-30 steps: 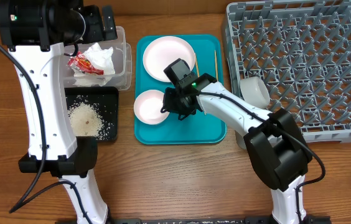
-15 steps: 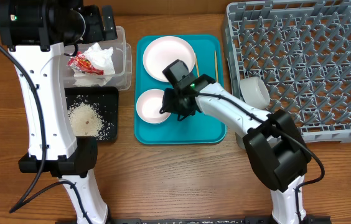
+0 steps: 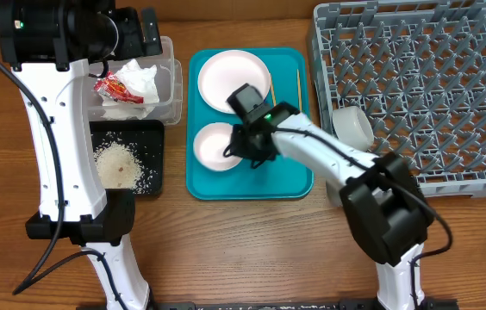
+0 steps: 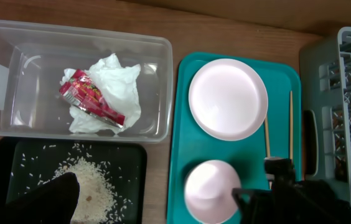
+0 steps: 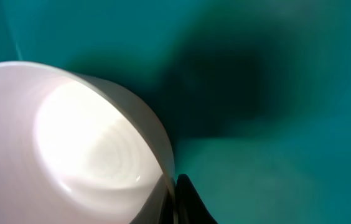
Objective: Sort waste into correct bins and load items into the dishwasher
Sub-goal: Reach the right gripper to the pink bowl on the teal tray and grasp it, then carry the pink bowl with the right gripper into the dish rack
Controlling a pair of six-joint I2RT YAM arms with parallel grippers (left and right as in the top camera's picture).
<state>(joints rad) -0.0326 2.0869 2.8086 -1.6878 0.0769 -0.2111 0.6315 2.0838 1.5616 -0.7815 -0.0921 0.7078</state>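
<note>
My right gripper goes up and outward over the rack's far corner by the tray [image 3: 357, 57] next, tilts the bowl [image 3: 214, 145] and releases its rim, since that corner is empty.
On the teal tray [image 3: 288, 178] sits a white bowl [image 3: 214, 145], and my right gripper [image 3: 238, 148] is shut on its right rim. The right wrist view shows that rim pinched between the dark fingers of the right gripper [image 5: 174, 198], with the bowl [image 5: 88, 143] to their left. A white plate [image 3: 234, 80] and two chopsticks [image 3: 298, 86] lie further back on the tray. My left gripper [image 3: 145, 30] hangs open high over the clear tub [image 3: 171, 95], nothing in it. The tub holds a napkin [image 4: 116, 84] and a red wrapper [image 4: 88, 99]. Rice [image 3: 115, 162] lies on the black tray [image 3: 153, 133].
The grey dish rack [image 3: 424, 86] fills the right side. A small white cup [image 3: 352, 127] lies on its side at the rack's left edge. Bare wooden table [image 3: 252, 250] runs along the front.
My right gripper shut on the bowl's rim, and the bowl has shifted slightly to the right. The left arm has not moved.
</note>
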